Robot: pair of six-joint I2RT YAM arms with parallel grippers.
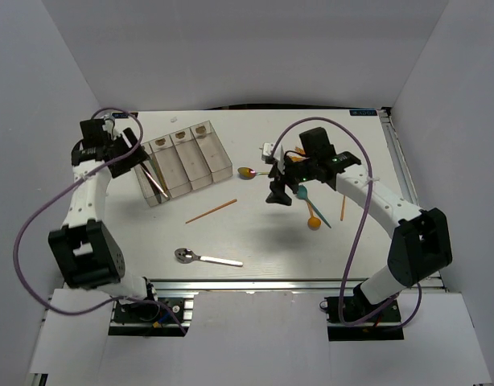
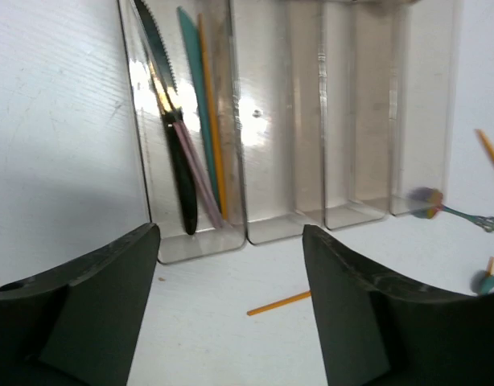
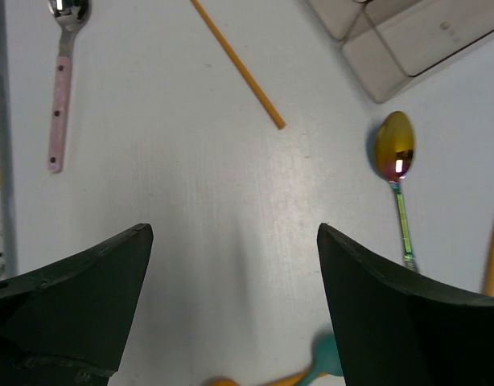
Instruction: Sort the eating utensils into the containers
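The teal spoon's handle lies on top of the orange spoon, below my right gripper and to its right in the top view. I should move over next and lower onto it.
Four joined clear bins stand at the back left. In the left wrist view the leftmost bin holds a serrated knife, a teal piece, an orange chopstick and a pink handle; the other bins look empty. My left gripper is open and empty, above the leftmost bin. My right gripper is open and empty, over bare table. An iridescent spoon lies by the rightmost bin.
An orange chopstick lies in front of the bins. A pink-handled spoon lies near the front rail. A teal spoon, an orange spoon and another orange chopstick lie under the right arm.
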